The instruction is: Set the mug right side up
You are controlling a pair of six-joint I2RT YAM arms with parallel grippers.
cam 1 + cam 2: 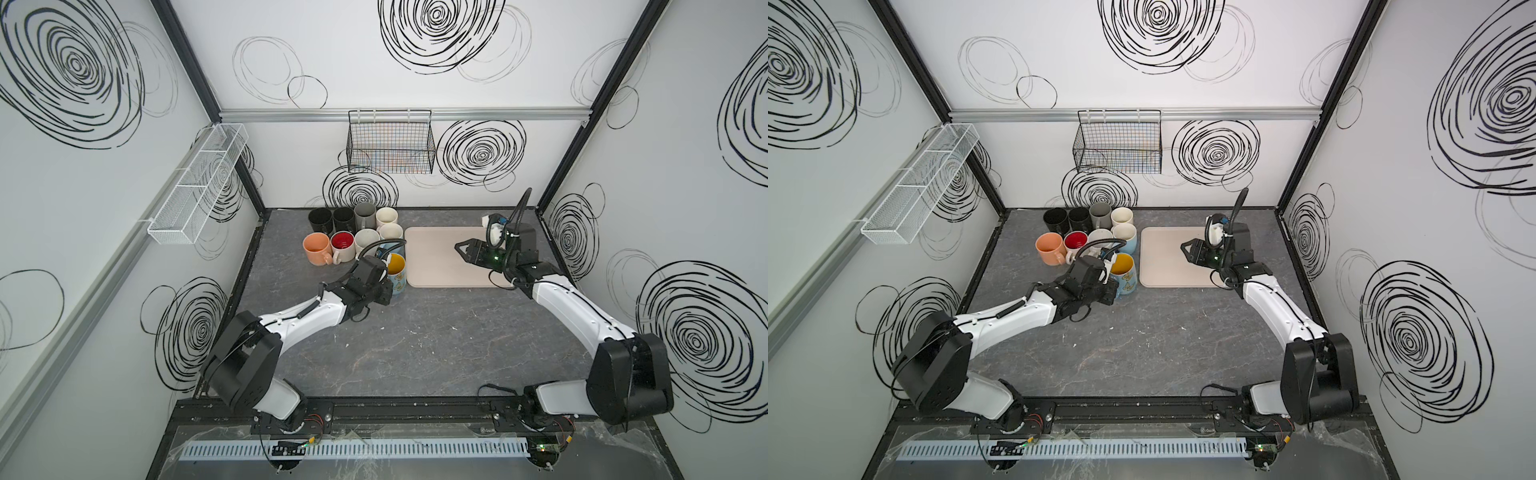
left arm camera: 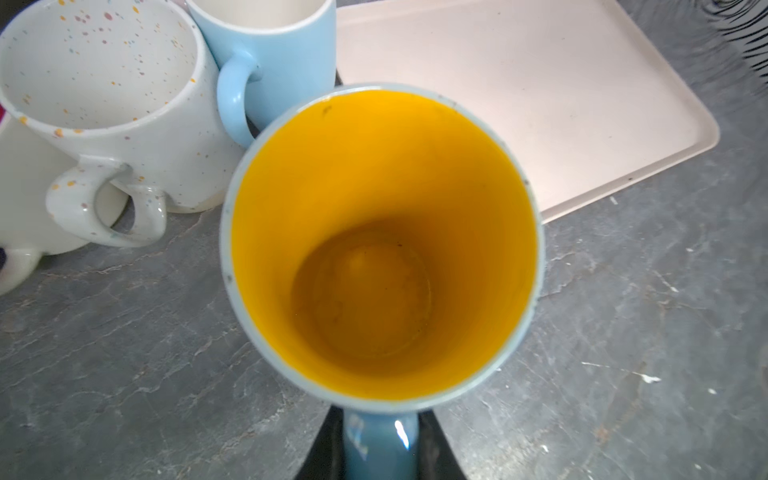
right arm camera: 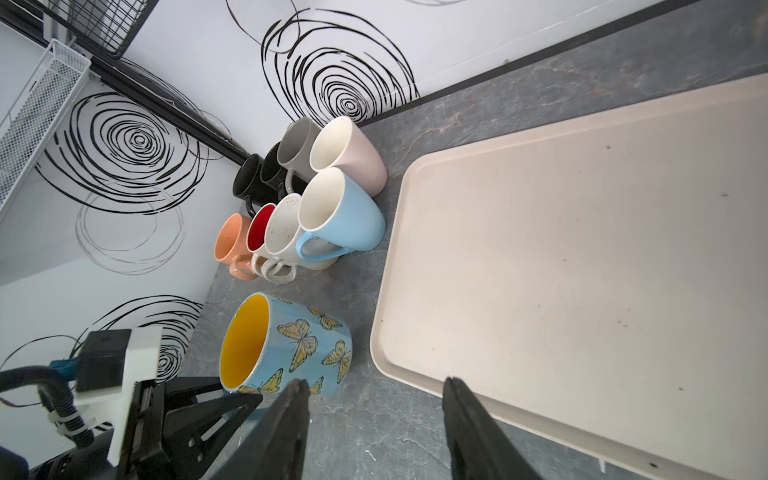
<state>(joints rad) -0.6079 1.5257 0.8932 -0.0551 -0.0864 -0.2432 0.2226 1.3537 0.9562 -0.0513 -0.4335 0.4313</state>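
My left gripper eases outward next, sets the mug on the tabletop [image 1: 398, 284] beside the tray's corner and releases the mug's handle, since the mug's yellow opening faces up.
The mug [image 1: 397, 269] [image 1: 1125, 272] is pale blue with yellow butterflies and a yellow inside. It stands upright, mouth up, on the grey table just left of the tray. In the left wrist view I look straight down into the mug [image 2: 382, 249]. My left gripper [image 2: 380, 453] [image 1: 385, 286] is shut on its blue handle, with a dark finger on each side. The right wrist view shows the mug [image 3: 299, 345] from the side. My right gripper [image 1: 459, 248] [image 1: 1185, 249] [image 3: 374, 388] hangs open and empty over the tray's middle.
A beige tray [image 1: 432, 266] [image 1: 1158, 270] [image 2: 561, 83] [image 3: 582, 249] lies at the back right. Several upright mugs [image 1: 353, 232] [image 3: 316, 199] cluster just behind the held mug; a speckled white one [image 2: 108, 95] and a light blue one [image 2: 282, 54] stand closest. Wire baskets [image 1: 390, 143] hang on the walls.
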